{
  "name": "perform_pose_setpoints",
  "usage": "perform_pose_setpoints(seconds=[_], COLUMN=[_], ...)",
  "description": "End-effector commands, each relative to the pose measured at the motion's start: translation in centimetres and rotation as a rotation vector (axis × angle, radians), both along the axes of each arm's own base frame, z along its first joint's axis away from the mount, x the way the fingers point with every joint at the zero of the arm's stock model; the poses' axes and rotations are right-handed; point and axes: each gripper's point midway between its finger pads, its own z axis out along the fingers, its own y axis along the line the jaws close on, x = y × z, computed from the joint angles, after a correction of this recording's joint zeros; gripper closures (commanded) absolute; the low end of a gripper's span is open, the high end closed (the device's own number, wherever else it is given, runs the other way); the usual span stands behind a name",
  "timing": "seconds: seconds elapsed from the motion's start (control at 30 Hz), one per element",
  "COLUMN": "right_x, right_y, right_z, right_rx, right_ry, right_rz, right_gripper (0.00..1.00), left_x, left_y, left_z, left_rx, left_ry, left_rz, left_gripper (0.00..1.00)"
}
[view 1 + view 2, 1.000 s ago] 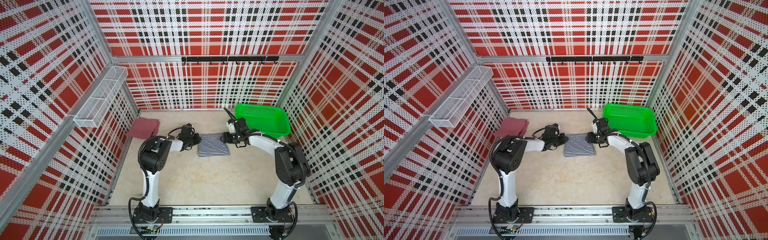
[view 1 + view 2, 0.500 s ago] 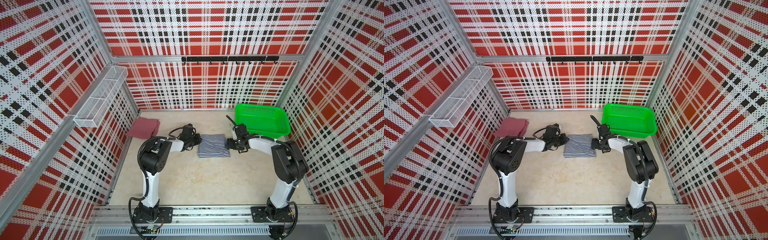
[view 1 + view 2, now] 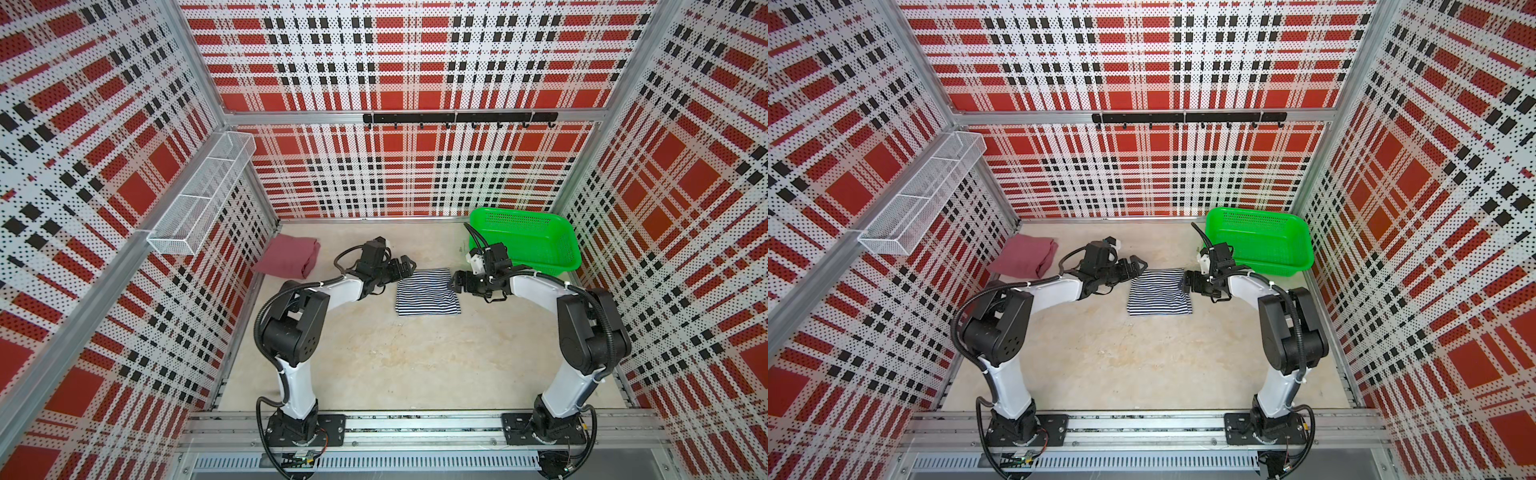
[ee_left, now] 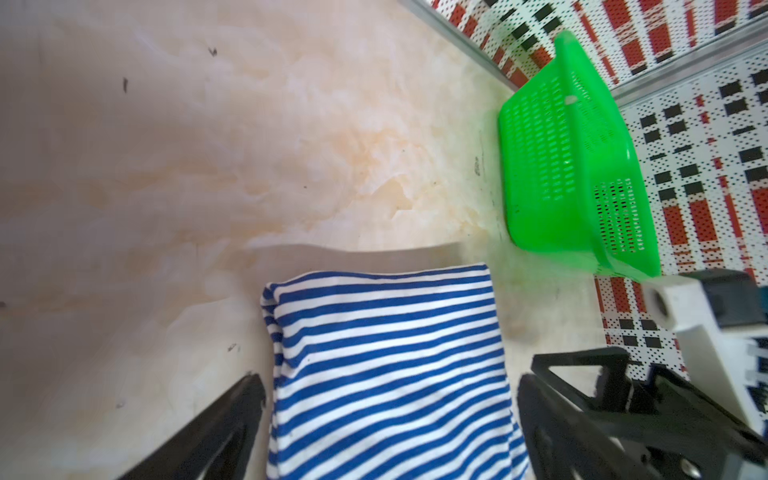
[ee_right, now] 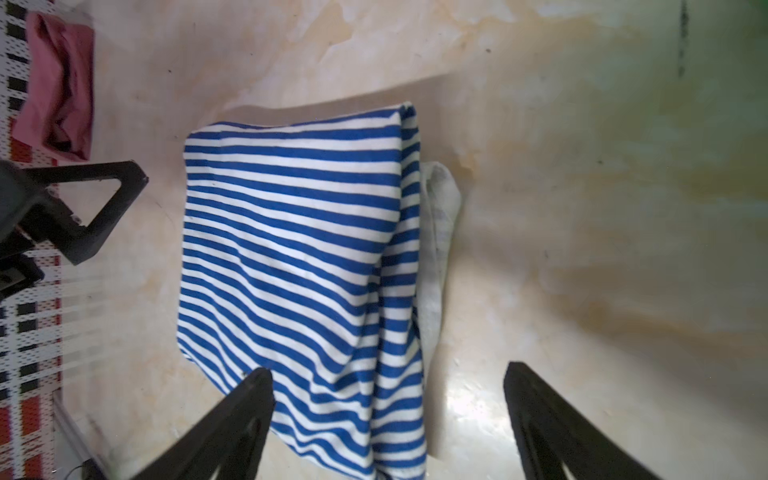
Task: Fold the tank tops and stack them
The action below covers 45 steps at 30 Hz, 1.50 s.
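The open fingers of my right gripper are still above those folded layers. My right gripper will next go down onto the middle of the striped tank top's basket-side edge (image 5: 396, 320).
The striped tank top (image 3: 428, 293) (image 3: 1160, 293) lies folded into a small rectangle on the floor between my two arms. My left gripper (image 3: 409, 266) (image 3: 1140, 266) is open at its far left corner. In the left wrist view its jaws (image 4: 388, 390) stand either side of the striped cloth (image 4: 386, 365) without pinching it. My right gripper (image 3: 455, 282) (image 5: 387, 376) is open at the top's right edge, over the striped fabric (image 5: 299, 257) and a white strap (image 5: 436, 232). The maroon tank top (image 3: 289, 262) (image 3: 1025, 259) lies folded at the far left.
A green mesh basket (image 3: 536, 259) (image 4: 561, 166) stands at the back right, just behind my right wrist. A white wire shelf (image 3: 199, 199) hangs on the left wall and a black hook rail (image 3: 457, 118) on the back wall.
My left gripper has opened and let go of the striped top's left corner. My right gripper has opened wider and dropped from the top's far right corner to its right edge.
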Motion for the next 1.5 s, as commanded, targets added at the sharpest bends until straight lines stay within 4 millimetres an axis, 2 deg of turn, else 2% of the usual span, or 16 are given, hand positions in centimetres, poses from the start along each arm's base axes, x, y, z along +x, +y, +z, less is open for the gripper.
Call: perform_pose_setpoints(seconds=[0.0, 0.13, 0.27, 0.43, 0.6, 0.7, 0.87, 0.97, 1.13, 1.27, 1.4, 1.47], right_x=[-0.1, -0.1, -0.3, -0.6, -1.0, -1.1, -1.2, -1.3, -1.0, -0.4, 0.2, 0.4], right_y=[1.2, 1.7, 2.0, 2.1, 2.5, 2.8, 3.3, 3.4, 4.0, 4.7, 6.1, 6.9], right_z=[-0.5, -1.3, -2.2, -3.4, -4.7, -5.2, -6.0, -6.3, -6.6, -6.4, -6.3, -6.2], right_rx=[0.047, 0.083, 0.111, 0.130, 0.133, 0.131, 0.129, 0.132, 0.142, 0.159, 0.175, 0.195], right_ry=[0.025, 0.065, 0.096, 0.121, 0.150, 0.155, 0.167, 0.172, 0.167, 0.147, 0.116, 0.114], right_rz=[0.039, 0.028, 0.012, 0.002, 0.009, 0.014, 0.022, 0.022, 0.029, 0.033, 0.060, 0.057], right_gripper=[0.08, 0.11, 0.20, 0.27, 0.28, 0.29, 0.30, 0.32, 0.40, 0.47, 0.61, 0.69], left_x=[-2.5, -4.6, -5.8, -8.1, -9.4, -9.7, -10.4, -10.4, -9.2, -7.8, -6.5, -6.0], left_y=[2.6, 3.0, 1.8, 0.6, -0.4, -0.7, -1.7, -1.8, -2.1, -2.5, -3.1, -3.2], left_z=[-2.4, -5.0, -6.2, -8.6, -10.3, -10.6, -12.3, -12.5, -12.5, -11.9, -10.7, -10.1], left_rx=[0.076, 0.068, 0.027, -0.041, -0.058, -0.080, -0.099, -0.124, -0.147, -0.152, -0.166, -0.167], left_ry=[0.071, 0.136, 0.163, 0.229, 0.268, 0.263, 0.298, 0.294, 0.262, 0.230, 0.192, 0.176], left_rz=[0.007, -0.004, -0.025, -0.043, -0.043, -0.016, -0.028, -0.013, 0.022, 0.028, 0.019, 0.016], left_gripper=[0.02, 0.02, 0.01, 0.09, 0.10, 0.14, 0.15, 0.27, 0.61, 0.79, 1.00, 1.00])
